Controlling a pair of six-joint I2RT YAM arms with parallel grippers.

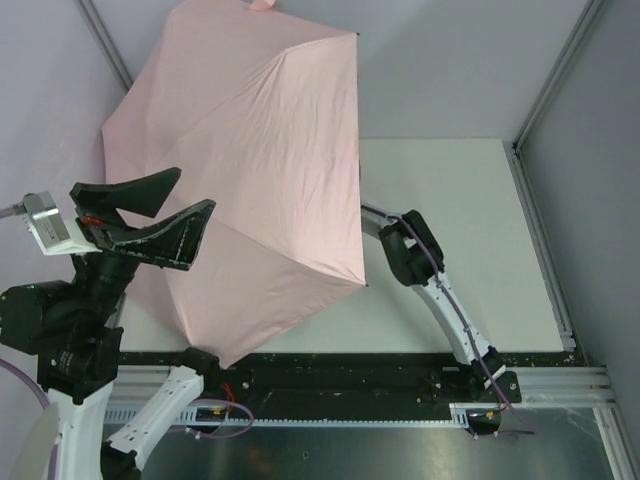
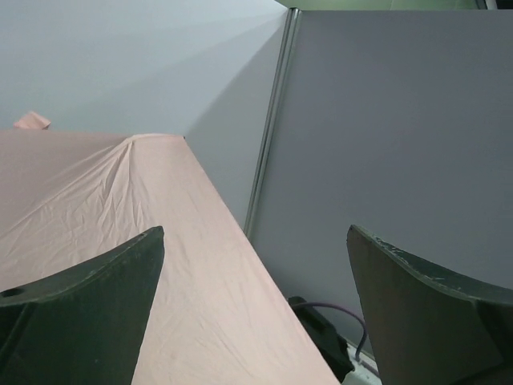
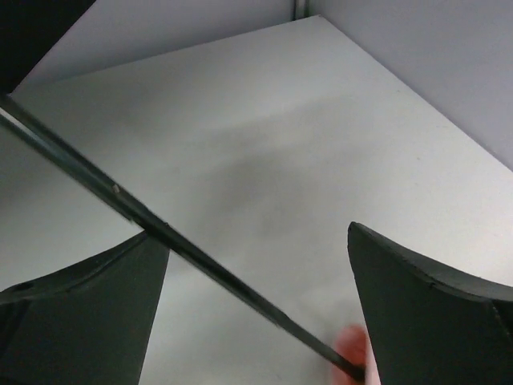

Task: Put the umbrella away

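The umbrella's slim black stem near the pink handle (image 3: 351,346) already runs between the open fingers, so my right gripper eases farther under the umbrella's canopy next and closes on it.
The umbrella (image 1: 240,150) stands open, its pale pink canopy covering the left and middle of the table, and it also fills the left of the left wrist view (image 2: 120,208). My left gripper (image 1: 195,188) is open and empty, raised above the canopy's left edge (image 2: 256,233). My right arm (image 1: 405,245) reaches under the canopy's right edge, so its gripper is hidden in the top view. In the right wrist view the right gripper (image 3: 258,233) is open, and the slim black shaft (image 3: 200,258) runs diagonally between the fingers, down to the pink handle (image 3: 351,346).
The white table (image 1: 450,220) lies bare to the right of the canopy. Grey walls with metal posts (image 2: 272,128) close in the back and sides. A black rail (image 1: 350,375) runs along the near edge.
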